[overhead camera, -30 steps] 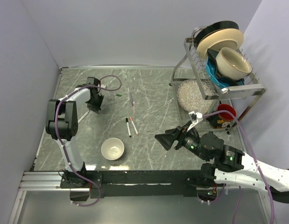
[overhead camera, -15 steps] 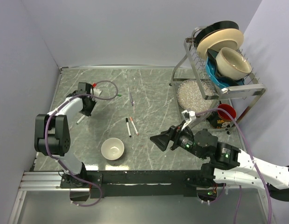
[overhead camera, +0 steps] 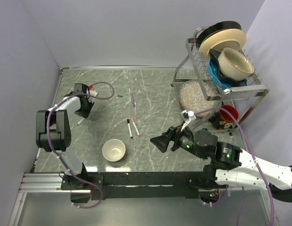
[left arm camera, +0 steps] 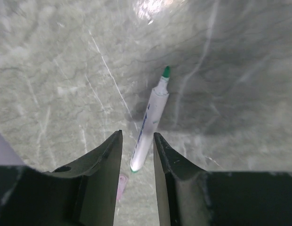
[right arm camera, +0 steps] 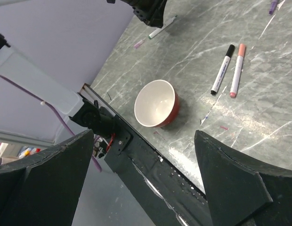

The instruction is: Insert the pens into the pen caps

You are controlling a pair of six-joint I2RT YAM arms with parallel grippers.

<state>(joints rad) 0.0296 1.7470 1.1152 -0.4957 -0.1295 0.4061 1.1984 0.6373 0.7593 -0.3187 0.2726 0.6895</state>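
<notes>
Next, the left gripper moves down onto the rear half of the white pen [overhead camera: 80, 121] [left arm camera: 142, 146], which lies below its parted fingers, because they already stand either side of it.
A pen with a green tip [left arm camera: 148, 120] lies loose on the marble table [overhead camera: 155, 94], its rear end showing in the gap between my left gripper's [left arm camera: 137, 134] parted jaws. From above, that pen [overhead camera: 81, 121] lies just in front of the left gripper [overhead camera: 83, 108], apart from it. A black-tipped pen [overhead camera: 129, 128] and a red-tipped pen [overhead camera: 135, 126] lie side by side mid-table, also seen as the black pen [right arm camera: 223, 69] and red pen [right arm camera: 237, 70]. A green pen cap [overhead camera: 120, 95] sits farther back. My right gripper [overhead camera: 158, 141] hovers wide open and empty.
A white bowl with a red outside [overhead camera: 113, 150] stands near the front edge. A dish rack [overhead camera: 226, 70] with bowls and plates fills the back right, a red cup [overhead camera: 228, 113] beside it. A purple piece [overhead camera: 133, 100] lies mid-table, a small pink piece [left arm camera: 121, 183] under the left jaw.
My left gripper swung left towards the wall and moved over to the green-tipped pen, which already lay on the table. My right gripper crept a little to the left.
</notes>
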